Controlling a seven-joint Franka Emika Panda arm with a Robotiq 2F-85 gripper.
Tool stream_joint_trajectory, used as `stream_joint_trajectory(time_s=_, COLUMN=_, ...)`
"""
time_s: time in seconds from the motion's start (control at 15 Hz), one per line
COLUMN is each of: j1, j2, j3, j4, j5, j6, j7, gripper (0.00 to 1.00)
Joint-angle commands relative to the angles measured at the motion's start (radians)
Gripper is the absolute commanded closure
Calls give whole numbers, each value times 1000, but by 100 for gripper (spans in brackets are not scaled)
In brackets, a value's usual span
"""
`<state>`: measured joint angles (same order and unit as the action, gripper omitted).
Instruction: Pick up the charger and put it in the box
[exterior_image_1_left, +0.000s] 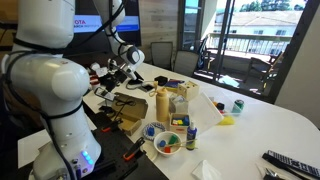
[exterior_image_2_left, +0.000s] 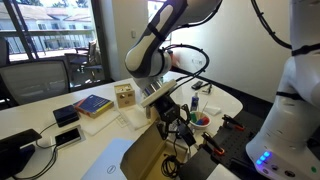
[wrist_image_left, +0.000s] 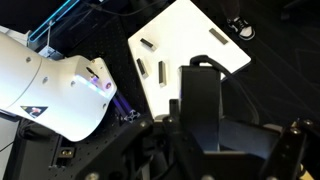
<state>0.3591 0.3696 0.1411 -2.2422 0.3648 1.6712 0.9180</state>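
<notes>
My gripper will next turn and lower the charger into the open tan cardboard box (exterior_image_2_left: 140, 160) and release it there, because the charger is still hanging above the box's opening.
The charger (wrist_image_left: 200, 95) is a black block standing upright between my gripper's (wrist_image_left: 200, 125) fingers in the wrist view, and the gripper is shut on it. In an exterior view the gripper (exterior_image_2_left: 168, 112) hangs just above the open tan cardboard box (exterior_image_2_left: 140, 160), with a thin black cord (exterior_image_2_left: 182, 140) trailing down from it. In an exterior view the gripper (exterior_image_1_left: 112, 76) is up and to the left of the box (exterior_image_1_left: 128, 108), beside my white arm. The charger itself is hard to make out in both exterior views.
On the white table stand wooden blocks (exterior_image_1_left: 163, 102), a bowl of coloured items (exterior_image_1_left: 167, 142), a yellow object (exterior_image_1_left: 226, 121), a green can (exterior_image_1_left: 238, 105) and a remote (exterior_image_1_left: 290, 163). A book (exterior_image_2_left: 92, 104) and a phone (exterior_image_2_left: 66, 115) lie farther off. A white panel (wrist_image_left: 190, 45) lies below the gripper.
</notes>
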Motion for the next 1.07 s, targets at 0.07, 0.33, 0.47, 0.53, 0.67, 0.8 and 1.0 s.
stream_joint_trajectory(time_s=0.07, j1=-11, j2=-40, j3=13, j4=-61, j5=1, j6=124, j7=16, gripper=87)
stream_joint_trajectory(time_s=0.33, j1=-3, j2=-44, j3=11, j4=-70, j5=-24, j6=244, j7=56, gripper=87)
stream_joint_trajectory(time_s=0.47, j1=-3, j2=-37, j3=11, j4=-64, j5=-36, j6=288, j7=69, gripper=87)
stream_joint_trajectory(time_s=0.53, j1=-5, j2=-32, j3=11, j4=-57, j5=-42, j6=300, j7=64, gripper=87)
stream_joint_trajectory(time_s=0.67, j1=-10, j2=-22, j3=11, j4=-50, j5=-55, j6=323, j7=55, gripper=87)
stream_joint_trajectory(time_s=0.8, j1=-17, j2=-2, j3=16, j4=-39, j5=-52, j6=344, j7=28, gripper=87)
stream_joint_trajectory(time_s=1.0, j1=-20, j2=56, j3=30, j4=-19, j5=-15, j6=406, j7=-5, gripper=87)
